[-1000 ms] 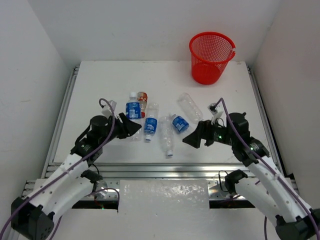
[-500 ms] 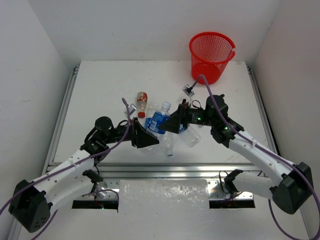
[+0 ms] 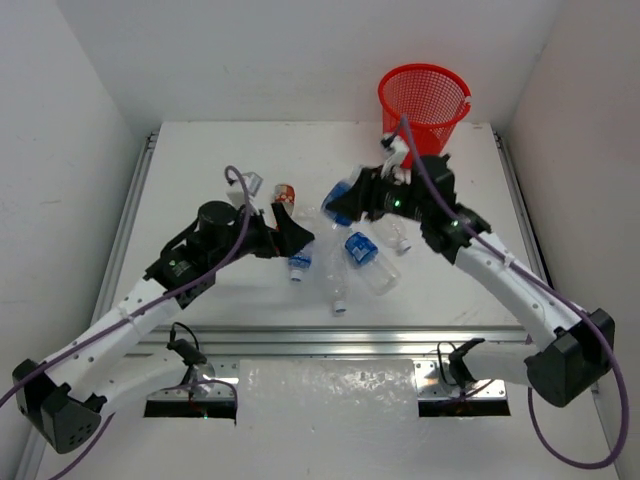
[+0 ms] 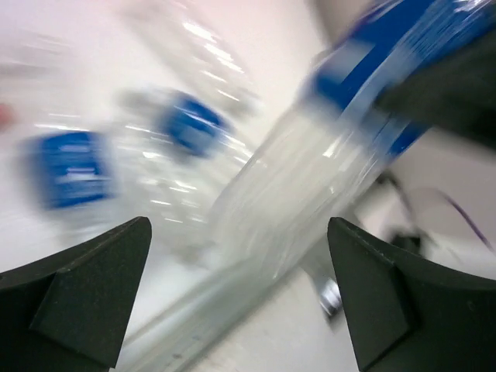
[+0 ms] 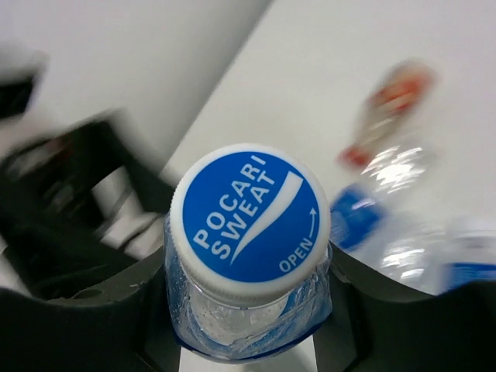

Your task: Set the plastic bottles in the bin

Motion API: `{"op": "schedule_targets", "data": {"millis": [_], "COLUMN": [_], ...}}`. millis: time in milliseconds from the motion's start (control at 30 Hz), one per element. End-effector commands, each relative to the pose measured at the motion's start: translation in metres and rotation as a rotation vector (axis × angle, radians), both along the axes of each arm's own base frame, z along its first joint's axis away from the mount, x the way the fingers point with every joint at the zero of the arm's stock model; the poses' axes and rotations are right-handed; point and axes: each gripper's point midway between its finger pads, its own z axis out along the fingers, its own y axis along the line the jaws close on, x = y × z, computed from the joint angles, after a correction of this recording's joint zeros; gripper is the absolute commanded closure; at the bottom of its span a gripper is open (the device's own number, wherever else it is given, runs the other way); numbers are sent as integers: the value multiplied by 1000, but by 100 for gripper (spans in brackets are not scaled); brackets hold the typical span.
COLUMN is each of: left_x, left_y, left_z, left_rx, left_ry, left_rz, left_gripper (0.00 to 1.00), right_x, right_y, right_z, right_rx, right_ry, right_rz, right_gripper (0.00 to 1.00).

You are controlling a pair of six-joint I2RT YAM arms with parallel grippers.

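My left gripper comes down onto the blue label nearest the red-capped bottle next and closes there, since that label lies below its open fingers on the tabletop.
My right gripper (image 3: pixel 345 203) is shut on a clear plastic bottle (image 3: pixel 338 196) with a blue label, held in the air over the table's middle. In the right wrist view its blue-and-white cap (image 5: pixel 249 213) sits between the fingers (image 5: pixel 147 298) of that gripper (image 5: pixel 248 298). My left gripper (image 3: pixel 296 236) hangs open just left of it, empty; its view is blurred, with the held bottle (image 4: pixel 310 178) ahead of the gripper (image 4: pixel 239 229). The red mesh bin (image 3: pixel 424 110) stands at the back right. On the table lie a red-capped bottle (image 3: pixel 285 195), two blue-labelled bottles (image 3: pixel 299 262) (image 3: pixel 360 248) and two plain ones (image 3: pixel 337 285) (image 3: pixel 385 272).
White walls close in the table (image 3: pixel 200 160) on three sides. Metal rails (image 3: pixel 130 220) run along its left, right and near edges. The loose bottles are bunched in the middle, below and between the two grippers.
The left gripper lifted a blue-labelled bottle off the table. The right gripper closed on it. The left gripper opened and drew back, and the right arm carried the bottle up toward the bin.
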Motion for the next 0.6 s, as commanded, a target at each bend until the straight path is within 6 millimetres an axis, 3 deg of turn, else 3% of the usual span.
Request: {"op": "schedule_targets", "data": {"millis": [0, 33, 67, 100, 133, 167, 200, 233, 267, 367, 400, 433, 500, 533, 567], "left_x": [13, 12, 11, 9, 9, 6, 6, 5, 6, 8, 9, 9, 9, 10, 10], "left_y": [104, 116, 120, 123, 123, 121, 118, 116, 113, 114, 112, 110, 106, 107, 108], "left_z": [-32, -26, -25, -27, -26, -31, -31, -33, -35, -41, -41, -44, -48, -50, -51], "left_rx": [369, 381, 383, 388, 376, 369, 357, 356, 359, 384, 382, 389, 395, 404, 406], "left_ry": [42, 8, -7, -12, -25, -21, -23, -23, -19, 0, 0, 4, 15, 21, 25], "left_rz": [439, 485, 497, 501, 501, 484, 471, 459, 449, 452, 441, 429, 408, 414, 420], "left_gripper": [5, 4, 3, 3, 3, 3, 3, 3, 3, 3, 3, 3, 3, 3, 3], "right_x": [87, 108, 135, 147, 168, 186, 211, 229, 245, 298, 307, 332, 354, 373, 380], "right_y": [-78, -100, -120, -124, -139, -157, -165, -179, -195, -217, -223, -226, -241, -250, -256], "right_z": [26, 46, 36, 41, 67, 72, 55, 89, 91, 109, 144, 120, 126, 122, 119], "right_rx": [-96, -107, -180, -190, -196, -227, -291, -273, -288, -371, -384, -436, -500, -506, -524], "right_ry": [-64, -103, -116, -132, -195, -216, -201, -263, -277, -371, -469, -461, -540, -574, -589], "right_rz": [-411, -515, -625, -637, -727, -790, -825, -895, -935, -1000, -1023, -1028, -1072, -1101, -1122], "right_gripper": [100, 100, 100, 100, 100, 100, 100, 100, 100, 100, 100, 100, 99, 98, 98]}}
